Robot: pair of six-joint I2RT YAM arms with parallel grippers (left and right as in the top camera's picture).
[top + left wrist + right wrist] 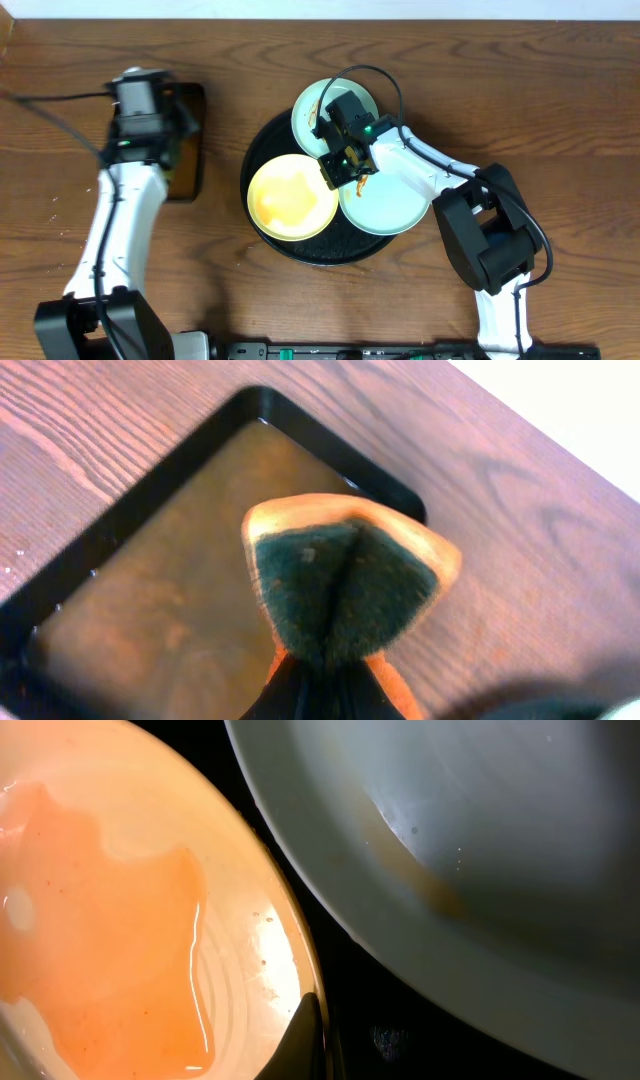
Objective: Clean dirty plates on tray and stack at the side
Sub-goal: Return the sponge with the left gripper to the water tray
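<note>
My left gripper lowers the folded sponge into the rectangular tray's brown liquid next and releases it, since the liquid lies below the gripper still holding the sponge.
The round black tray holds three plates: a yellow plate with orange sauce, a mint plate at the back, and a mint plate at the right with a faint brown smear. My right gripper sits at the yellow plate's right rim. One finger lies on the rim's inner side; the other is lost against the dark tray. My left gripper is shut on a folded orange-and-green sponge, held above the rectangular tray.
A small rectangular black tray with brown liquid lies at the left under the left gripper. Bare wooden table surrounds both trays. The right arm's cable arcs over the back mint plate.
</note>
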